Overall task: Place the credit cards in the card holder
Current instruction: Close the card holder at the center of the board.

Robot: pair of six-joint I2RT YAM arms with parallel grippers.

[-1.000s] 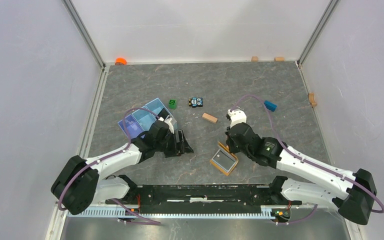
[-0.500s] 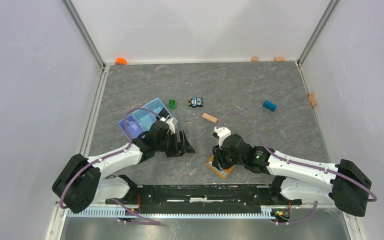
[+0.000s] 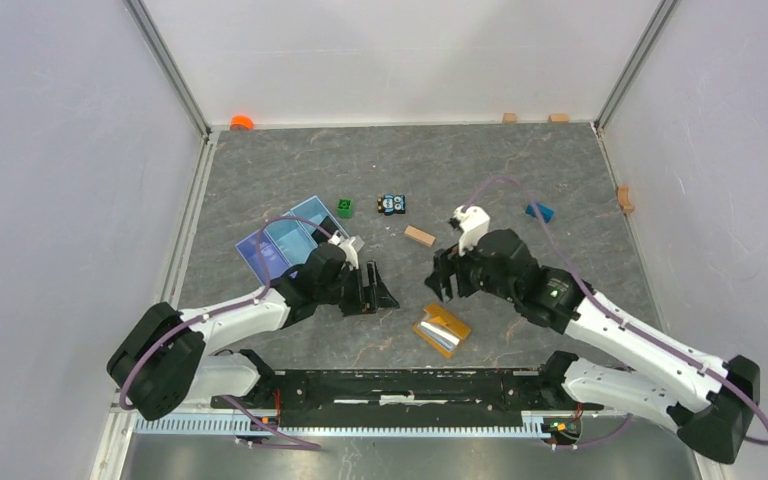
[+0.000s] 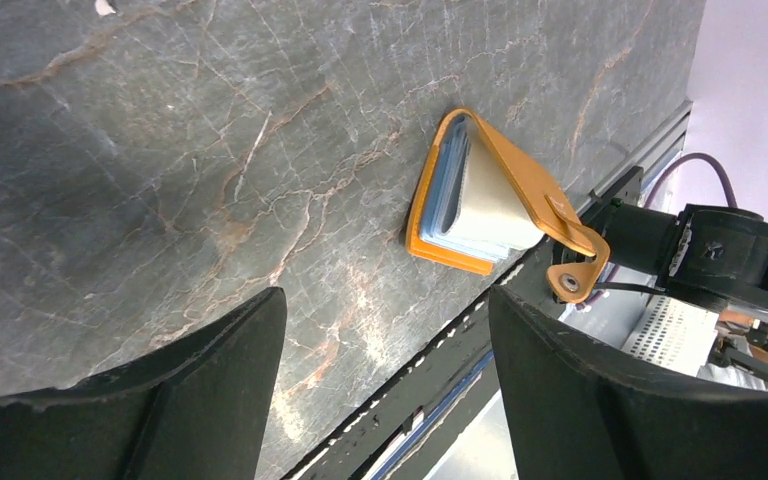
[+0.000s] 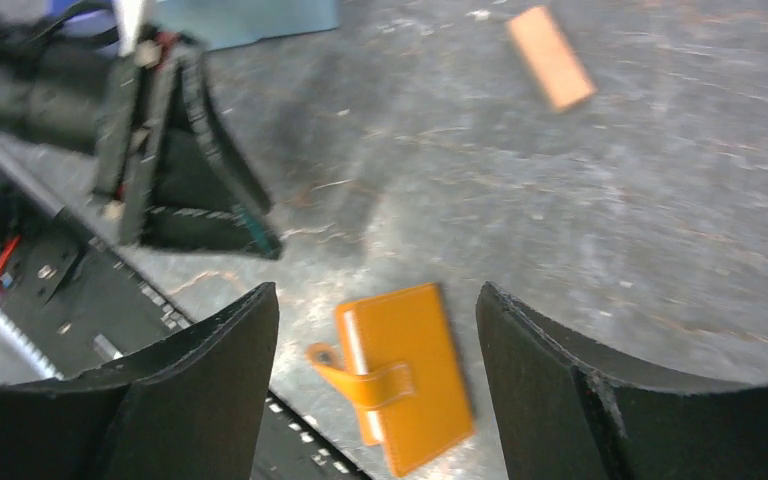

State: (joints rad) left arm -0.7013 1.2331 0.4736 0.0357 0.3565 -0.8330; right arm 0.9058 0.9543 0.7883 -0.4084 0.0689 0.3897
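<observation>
I will bring my right gripper down and back onto the card holder's folded edge [image 3: 456,316] [image 5: 455,360], one fingertip on each side, because the gaping side with the strap is opposite.
The orange card holder [image 3: 442,330] lies on the table near the front rail, folded nearly shut, with its strap loose. In the left wrist view the card holder [image 4: 480,200] gapes a little, and the light blue plastic sleeves show inside it. My right gripper [image 3: 443,278] hangs open above and behind it, touching nothing; in its own view the card holder [image 5: 410,375] lies below the right gripper [image 5: 375,295]. My left gripper [image 3: 375,290] stands open and empty to the holder's left, and in its own view the left gripper [image 4: 385,300] faces it.
A light blue divided tray [image 3: 285,245] lies behind the left arm. A green block [image 3: 344,208], a toy car [image 3: 392,204], a wooden block [image 3: 419,236] and a blue block [image 3: 538,211] sit further back. The black front rail [image 3: 410,385] runs just in front of the holder.
My right gripper has opened, let go of the card holder and risen back from it. The holder now lies folded over on the table. The left gripper has shifted slightly right.
</observation>
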